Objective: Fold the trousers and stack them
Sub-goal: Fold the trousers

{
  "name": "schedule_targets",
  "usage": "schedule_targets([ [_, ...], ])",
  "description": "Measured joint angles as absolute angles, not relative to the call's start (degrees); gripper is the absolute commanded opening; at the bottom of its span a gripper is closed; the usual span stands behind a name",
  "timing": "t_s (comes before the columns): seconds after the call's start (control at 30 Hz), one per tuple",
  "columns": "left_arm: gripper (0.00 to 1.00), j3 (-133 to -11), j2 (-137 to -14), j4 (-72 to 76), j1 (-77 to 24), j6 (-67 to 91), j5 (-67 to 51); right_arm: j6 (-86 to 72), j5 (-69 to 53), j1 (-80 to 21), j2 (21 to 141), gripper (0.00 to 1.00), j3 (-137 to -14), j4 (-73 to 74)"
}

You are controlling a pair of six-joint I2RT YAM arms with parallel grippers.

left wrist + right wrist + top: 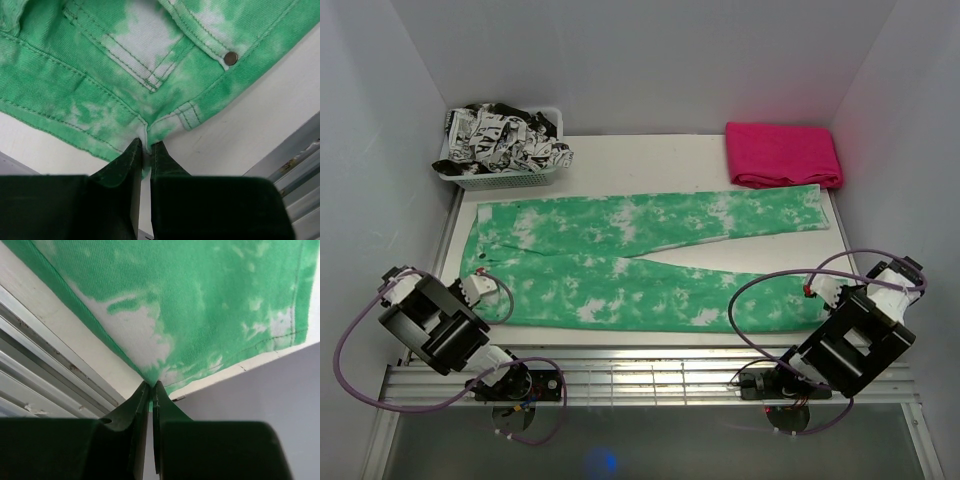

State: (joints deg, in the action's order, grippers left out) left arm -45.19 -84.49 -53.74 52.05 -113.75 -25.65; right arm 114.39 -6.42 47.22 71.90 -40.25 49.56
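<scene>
Next, my left gripper carries the pinched waistband outward onto the far waist corner and releases it, since both legs of the trousers lie spread apart.
The green tie-dye trousers lie flat across the table, waist at the left and both legs running right. My left gripper sits at the near corner of the waist. In the left wrist view the left gripper is shut on the waistband edge beside a belt loop, with cloth pinched between the jaws. My right gripper is at the end of the near leg. In the right wrist view the right gripper is shut on the hem corner of the trousers.
A white basket holding black-and-white printed fabric stands at the back left. A folded magenta cloth lies at the back right. A slatted metal rail runs along the near table edge. White walls close in on both sides.
</scene>
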Motion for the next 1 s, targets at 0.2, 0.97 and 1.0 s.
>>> schedule_targets([
  [0.2,0.00,-46.24,-83.57,-61.01,54.39,-113.69,-27.07,114.34,-9.52,47.18,77.01,0.08,-50.76,55.18],
  [0.97,0.00,-79.26,-94.17,-79.57,51.83,-108.86,-56.64,98.61,-30.76,38.54,98.45,0.08,-93.17,69.19],
  [1.0,0.00,-79.57,-94.13,-77.78,51.13,-106.50,-57.91,96.88,-31.18,37.87,99.42,0.08,-94.94,68.79],
])
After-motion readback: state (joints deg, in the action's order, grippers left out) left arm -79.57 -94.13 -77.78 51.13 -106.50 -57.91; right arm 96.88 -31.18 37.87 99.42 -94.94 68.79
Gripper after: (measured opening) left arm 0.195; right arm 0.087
